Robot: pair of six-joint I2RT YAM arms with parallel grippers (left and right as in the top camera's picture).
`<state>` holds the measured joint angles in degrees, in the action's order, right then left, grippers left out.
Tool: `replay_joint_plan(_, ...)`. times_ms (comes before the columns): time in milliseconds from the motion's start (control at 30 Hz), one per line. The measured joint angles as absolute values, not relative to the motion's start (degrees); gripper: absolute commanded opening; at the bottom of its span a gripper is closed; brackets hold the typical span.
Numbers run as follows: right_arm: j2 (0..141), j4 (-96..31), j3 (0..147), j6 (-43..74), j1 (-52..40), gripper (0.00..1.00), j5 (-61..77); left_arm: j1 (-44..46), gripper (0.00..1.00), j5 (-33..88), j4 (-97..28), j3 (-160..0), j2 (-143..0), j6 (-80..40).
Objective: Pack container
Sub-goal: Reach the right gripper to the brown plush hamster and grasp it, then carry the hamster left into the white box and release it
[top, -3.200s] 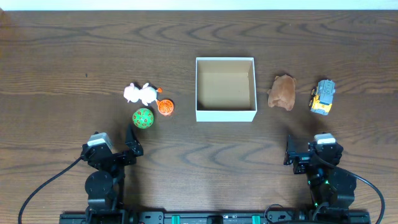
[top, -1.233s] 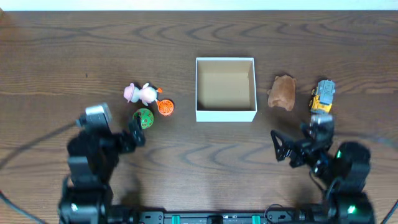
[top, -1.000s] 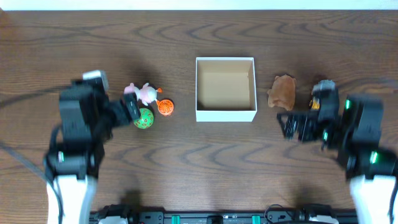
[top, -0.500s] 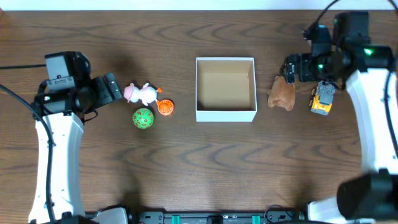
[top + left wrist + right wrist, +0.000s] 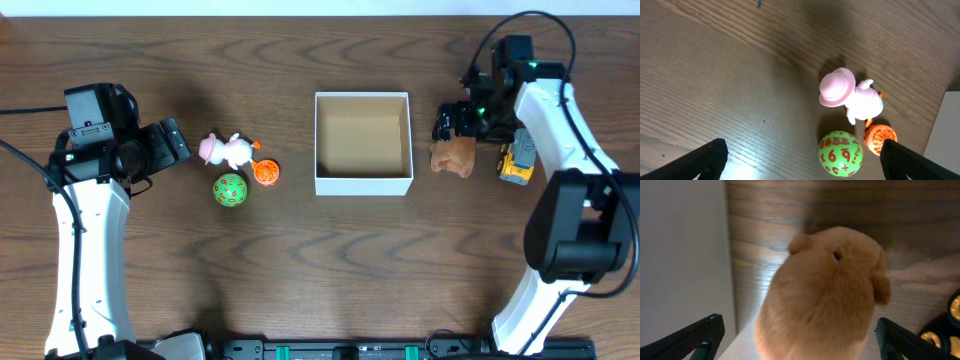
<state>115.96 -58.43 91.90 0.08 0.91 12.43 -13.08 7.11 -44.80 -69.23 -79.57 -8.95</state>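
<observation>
My right gripper moves down around the brown furry toy's body next and closes on its sides, since the toy lies below, lined up between the spread fingers.
The container [image 5: 362, 184], a white-walled square box with a brown inside, stands at the table's middle with nothing in it. My right gripper [image 5: 453, 122] is open and straddles a brown furry toy [image 5: 455, 156] just right of the box. In the right wrist view the toy [image 5: 825, 290] fills the space between the fingers [image 5: 800, 341], with the box wall [image 5: 680, 255] at the left. My left gripper [image 5: 172, 142] is open and empty, left of a pink-hatted white figure [image 5: 228, 150]. The left wrist view shows this figure [image 5: 852, 97] ahead of the wide-open fingers [image 5: 805, 161].
A green numbered ball [image 5: 230, 190] and a small toy cut orange lie left of the box; both show in the left wrist view [image 5: 840, 152] [image 5: 880, 139]. A yellow toy truck [image 5: 516, 158] sits right of the brown toy.
Both arms rose from the table's front edge and reached out. The left went to the left of the toys, the right came over the brown toy. No toy has moved.
</observation>
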Motion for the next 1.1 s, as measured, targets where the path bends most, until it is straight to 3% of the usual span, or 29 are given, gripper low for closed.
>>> replay_joint_plan(133, 117.93, -57.17, 91.90, 1.34, -0.51, 0.85, 10.57, -13.08, 0.98, 7.11, -44.80, -69.23, -79.57, -8.95)
replay_joint_plan(233, 119.68, -56.88, 91.90, 2.55, -1.45, 0.66, 9.63, -13.08, 0.98, 7.11, -44.80, -69.23, -79.57, -8.95)
replay_joint_plan(367, 121.60, -57.10, 92.03, 4.73, -2.52, 0.32, 7.62, -13.08, 0.98, 7.11, -44.80, -69.23, -79.57, -8.95)
replay_joint_plan(500, 121.34, -57.39, 92.51, 6.61, -2.90, 0.13, 5.34, -13.08, 0.98, 7.11, -44.80, -69.23, -79.57, -8.95)
replay_joint_plan(800, 111.50, -57.52, 92.53, 8.58, -3.90, 0.01, 4.12, -13.08, 0.98, 7.11, -44.82, -69.23, -79.57, -8.95)
replay_joint_plan(1100, 95.48, -51.51, 94.30, 14.15, -14.66, 0.07, 8.75, -13.08, 0.98, 7.11, -44.82, -69.23, -79.57, -8.95)
